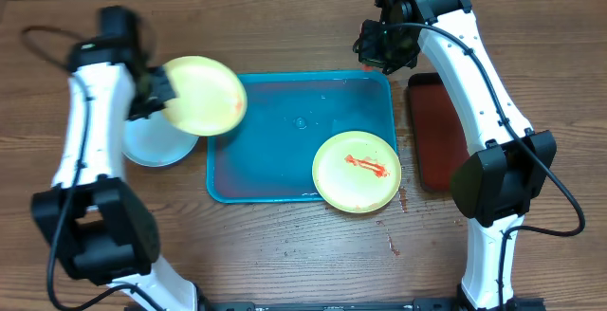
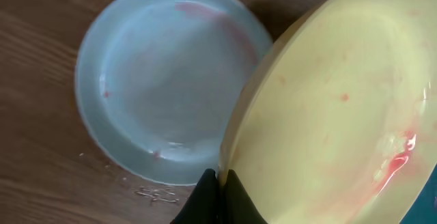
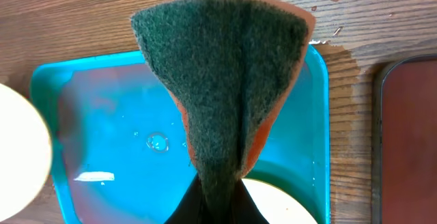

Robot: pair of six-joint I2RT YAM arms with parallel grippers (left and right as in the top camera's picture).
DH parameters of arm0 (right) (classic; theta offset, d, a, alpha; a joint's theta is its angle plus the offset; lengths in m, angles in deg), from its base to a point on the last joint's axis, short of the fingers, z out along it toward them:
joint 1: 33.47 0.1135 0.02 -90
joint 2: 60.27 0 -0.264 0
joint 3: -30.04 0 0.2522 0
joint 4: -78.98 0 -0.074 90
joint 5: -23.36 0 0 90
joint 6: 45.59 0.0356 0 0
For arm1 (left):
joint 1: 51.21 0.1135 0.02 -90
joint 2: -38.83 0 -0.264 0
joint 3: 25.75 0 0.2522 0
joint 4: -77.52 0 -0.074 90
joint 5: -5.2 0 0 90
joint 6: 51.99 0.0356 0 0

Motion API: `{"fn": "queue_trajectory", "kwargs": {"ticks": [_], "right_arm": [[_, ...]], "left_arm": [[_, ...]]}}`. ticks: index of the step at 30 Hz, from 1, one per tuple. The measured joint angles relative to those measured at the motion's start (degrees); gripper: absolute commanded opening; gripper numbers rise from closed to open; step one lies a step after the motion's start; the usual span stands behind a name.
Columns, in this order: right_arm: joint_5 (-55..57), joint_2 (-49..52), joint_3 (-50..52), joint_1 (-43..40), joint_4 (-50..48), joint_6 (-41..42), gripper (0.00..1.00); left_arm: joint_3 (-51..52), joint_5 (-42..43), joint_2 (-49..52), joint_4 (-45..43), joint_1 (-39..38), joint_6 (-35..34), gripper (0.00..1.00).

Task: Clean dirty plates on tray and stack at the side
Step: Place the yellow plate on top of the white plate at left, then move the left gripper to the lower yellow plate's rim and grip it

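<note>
Next, my left gripper brings the tray-overlapping plate to the left in the overhead view, lowers it onto the light-blue plate (image 1: 152, 142) (image 2: 171, 84) below and releases it.
My left gripper (image 1: 159, 95) is shut on the rim of a pale yellow-green plate (image 1: 201, 95) and holds it tilted over the left edge of the turquoise tray (image 1: 285, 136). In the left wrist view this plate (image 2: 334, 108) shows faint red traces, and the jaws (image 2: 220, 179) pinch its edge. A light-blue plate (image 1: 152, 142) lies on the table left of the tray, also in the left wrist view (image 2: 171, 80). A second yellow-green plate (image 1: 357, 171) with a red sauce smear lies on the tray's front right corner. My right gripper (image 1: 384, 50) is shut on a green and orange scouring sponge (image 3: 225, 80) above the tray's far right corner.
A dark red-brown tray (image 1: 438, 131) lies right of the turquoise tray, under my right arm. Red sauce drips (image 1: 392, 245) mark the wooden table in front of the tray. Water pools on the turquoise tray's floor (image 3: 157, 142).
</note>
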Motion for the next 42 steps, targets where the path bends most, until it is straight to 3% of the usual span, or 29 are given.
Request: {"fn": "queue_trajectory", "kwargs": {"ticks": [9, 21, 30, 37, 42], "right_arm": [[0.1, 0.0, 0.0, 0.0, 0.0, 0.0, 0.04], [0.1, 0.0, 0.0, 0.0, 0.0, 0.0, 0.04], [0.1, 0.0, 0.0, 0.0, 0.0, 0.0, 0.04], [0.1, 0.0, 0.0, 0.0, 0.0, 0.0, 0.04], [0.1, 0.0, 0.0, 0.0, 0.0, 0.0, 0.04]], "left_arm": [[0.1, -1.1, -0.1, 0.0, 12.5, -0.1, 0.04], [10.7, -3.9, -0.4, -9.2, 14.3, -1.2, 0.04], [13.7, -0.6, -0.4, -9.4, 14.3, 1.2, 0.38], [9.1, 10.2, -0.4, -6.9, 13.3, 6.1, 0.42], [7.1, 21.6, -0.6, -6.7, 8.1, 8.8, 0.45]]}}
